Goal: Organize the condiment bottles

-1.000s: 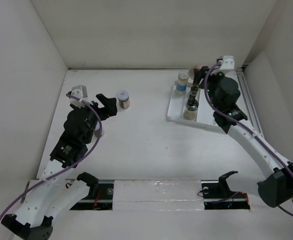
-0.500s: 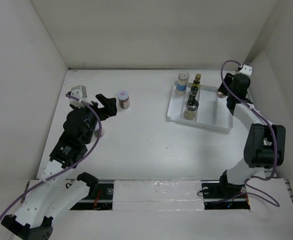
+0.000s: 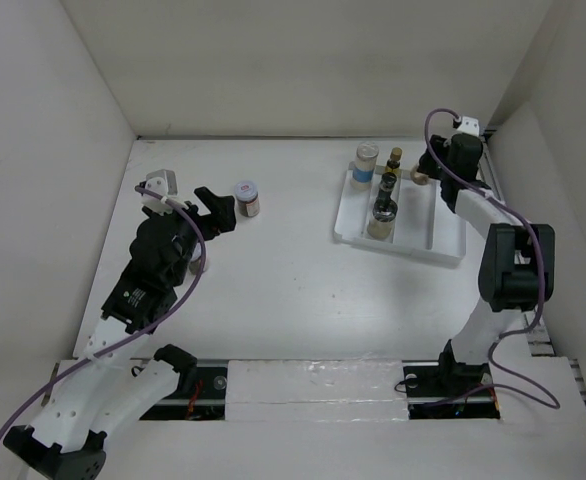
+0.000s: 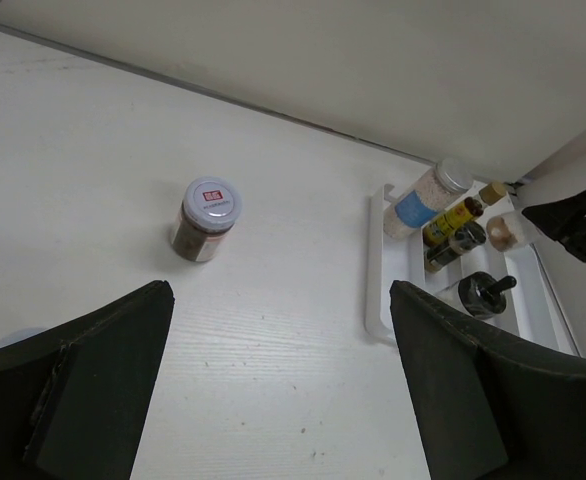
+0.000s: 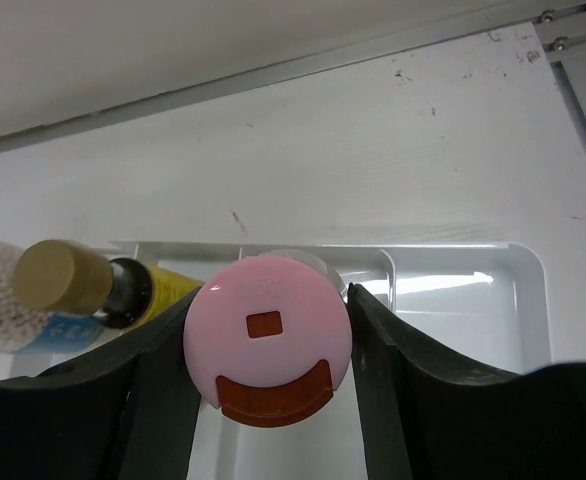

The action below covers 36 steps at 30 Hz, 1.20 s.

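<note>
Next, my right gripper lowers toward the far end of the lane beside the amber yellow-labelled bottle (image 3: 393, 165) and opens, as that lane is free below the pink-capped bottle.
My right gripper (image 3: 425, 176) is shut on the pink-capped bottle (image 5: 268, 350) at the back of the white ridged tray (image 3: 443, 240); I cannot tell whether the bottle touches the tray floor. In the tray's two left lanes stand the blue-labelled white-lidded bottle (image 3: 366, 160), the slim amber yellow-labelled bottle (image 3: 393, 165), a small dark-capped bottle (image 3: 386, 186) and a black-lidded one (image 3: 381, 215). The red-white-topped jar (image 3: 246, 197) stands on the table with another jar nearby. My left gripper (image 3: 213, 205) is open just left of that jar, with only bare table between its fingers (image 4: 103, 380).
White walls close in the table on the left, back and right. A metal rail (image 3: 498, 200) runs along the right wall beside the tray. The right arm's forearm (image 3: 493, 215) crosses above the tray's right edge.
The right arm has come down from high above the tray and brought its gripper across to the tray's rear with the pink-capped bottle. The left arm and the jar have not moved.
</note>
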Motion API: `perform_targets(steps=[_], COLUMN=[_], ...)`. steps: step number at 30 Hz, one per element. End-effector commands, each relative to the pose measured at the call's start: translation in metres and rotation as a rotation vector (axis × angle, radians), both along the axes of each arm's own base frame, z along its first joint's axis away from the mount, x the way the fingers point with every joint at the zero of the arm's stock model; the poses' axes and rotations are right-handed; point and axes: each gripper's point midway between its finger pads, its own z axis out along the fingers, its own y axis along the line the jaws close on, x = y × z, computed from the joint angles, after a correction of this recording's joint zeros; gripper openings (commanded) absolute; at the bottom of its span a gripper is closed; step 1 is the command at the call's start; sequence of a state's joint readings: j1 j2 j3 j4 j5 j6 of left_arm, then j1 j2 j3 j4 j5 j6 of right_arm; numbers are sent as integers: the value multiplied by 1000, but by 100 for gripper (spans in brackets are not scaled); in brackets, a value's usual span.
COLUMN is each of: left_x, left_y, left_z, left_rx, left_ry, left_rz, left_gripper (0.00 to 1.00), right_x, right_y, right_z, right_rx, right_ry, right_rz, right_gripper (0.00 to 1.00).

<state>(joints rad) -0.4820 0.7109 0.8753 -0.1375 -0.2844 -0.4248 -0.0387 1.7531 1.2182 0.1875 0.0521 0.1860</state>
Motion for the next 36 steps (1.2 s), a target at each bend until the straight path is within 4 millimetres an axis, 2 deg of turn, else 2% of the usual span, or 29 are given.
perform_targets(steps=[1,3,4,6,7,8,14,15,17,18,19,20,21,22,23,25,26,27,28,30,31,32,33,34,35,36], left_x=[2,2,2,2,2,4,4,4,2,2,2,2,2,2,0,0,0,0,-1,-3,-3,-5,-5,-7,-7,-7], left_y=[-1,1,1,1,1,0,2,2,3,3,3,3,3,3,4,4,4,4,8,13,15,16,16,19,19,19], left_z=[11,11,11,11,11,8,8,6,9,9,9,9,9,9,12,12,16,16,18,19,19,23,23,25,25,25], left_rx=[-19,-18,-18,-18,-18,-14,-13,-9,-13,-13,-13,-13,-13,-13,-18,-18,-22,-22,-25,-24,-34,-40,-40,-45,-45,-45], left_ry=[-43,-43,-43,-43,-43,-35,-36,-28,-36,-36,-36,-36,-36,-36,-45,-45,-53,-53,-62,-64,-63,-74,-74,-84,-84,-84], left_rz=[-4,5,5,5,5,5,16,16,16,16,16,16,16,16,16,16,16,16,34,56,67,67,67,78,78,78], left_gripper=[86,86,86,86,86,86,86,86,86,86,86,86,86,86,86,86,86,86,86,86,86,86,86,86,86,86], right_x=[22,22,28,29,32,33,29,28,27,21,17,13,11,2,-4,-14,-24,-26,-33,-38,-51,-52,-47,-50,-59,-52], right_y=[0,0,0,-1,7,7,11,11,9,7,13,10,17,23,26,59,96,100,142,195,244,267,292,313,342,363], right_z=[-5,-19,-13,-30,-28,-33,-32,-19,-2,-1,25,34,46,70,82,105,124,132,137,133,129,134,105,93,81,63], right_rx=[-5,-3,-3,-1,3,4,-5,-6,-11,-16,-36,-42,-62,-62,-81,-91,-106,-109,-93,-100,-89,-83,-83,-79,-75,-74], right_ry=[-2,36,22,72,76,85,103,79,48,50,1,-14,-36,-82,-104,-164,-220,-243,-259,-262,-264,-277,-225,-198,-174,-145], right_rz=[10,10,10,10,31,31,42,42,32,21,37,22,27,36,39,106,217,241,340,488,620,658,705,754,817,851], right_gripper=[38,40,40,41,45,48,70,80,87,91,93,94,94,94,93,88,86,84,84,88,89,92,93,95,97,98])
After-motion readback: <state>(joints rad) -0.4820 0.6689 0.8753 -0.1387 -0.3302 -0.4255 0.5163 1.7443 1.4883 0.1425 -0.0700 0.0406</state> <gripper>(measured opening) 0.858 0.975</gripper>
